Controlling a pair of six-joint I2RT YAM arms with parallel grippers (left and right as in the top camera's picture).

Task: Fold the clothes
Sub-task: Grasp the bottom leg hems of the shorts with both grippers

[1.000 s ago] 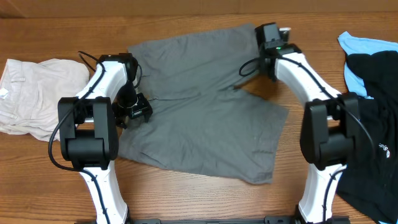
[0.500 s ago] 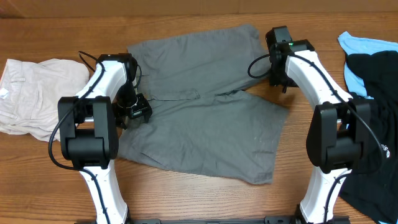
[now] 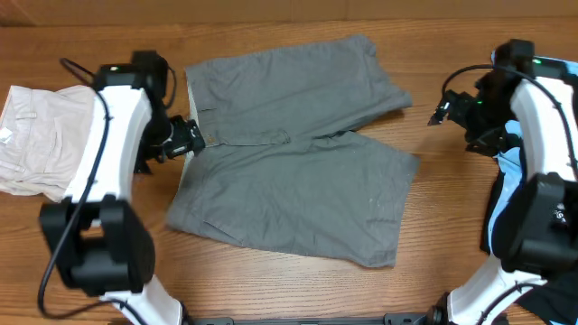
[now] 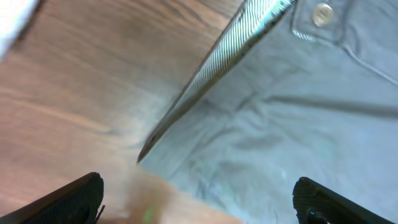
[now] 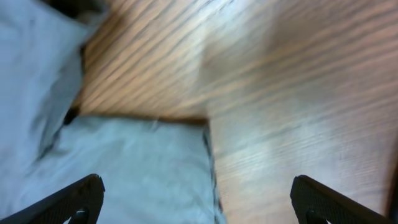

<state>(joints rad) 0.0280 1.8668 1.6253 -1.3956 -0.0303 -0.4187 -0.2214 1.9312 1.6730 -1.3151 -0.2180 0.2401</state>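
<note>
The left gripper moves open, back and down onto the near waistband corner (image 3: pixel 177 218) (image 4: pixel 149 158) next, below it and nearer my base, since the corner's edge lies uncovered.
The grey shorts (image 3: pixel 289 171) lie spread flat in the middle of the table, waistband to the left and two legs pointing right. My left gripper (image 3: pixel 190 137) hovers at the waistband's left edge, open and empty. In the left wrist view the striped inside of the waistband (image 4: pixel 230 56) and a button (image 4: pixel 321 12) show above the open left gripper (image 4: pixel 199 208). My right gripper (image 3: pixel 441 112) hangs open over bare wood, to the right of the upper leg. The right wrist view shows a leg's hem corner (image 5: pixel 143 168) below the open right gripper (image 5: pixel 202 208).
A cream garment (image 3: pixel 45 135) lies crumpled at the far left. Black (image 3: pixel 560 302) and light-blue (image 3: pixel 499 194) garments are piled at the right edge, partly behind my right arm. Bare wooden table (image 3: pixel 452 208) surrounds the shorts.
Both grippers opened and let go of the shorts. The left arm rose from the waistband. The right arm swung right, off the upper leg, which now lies flat.
</note>
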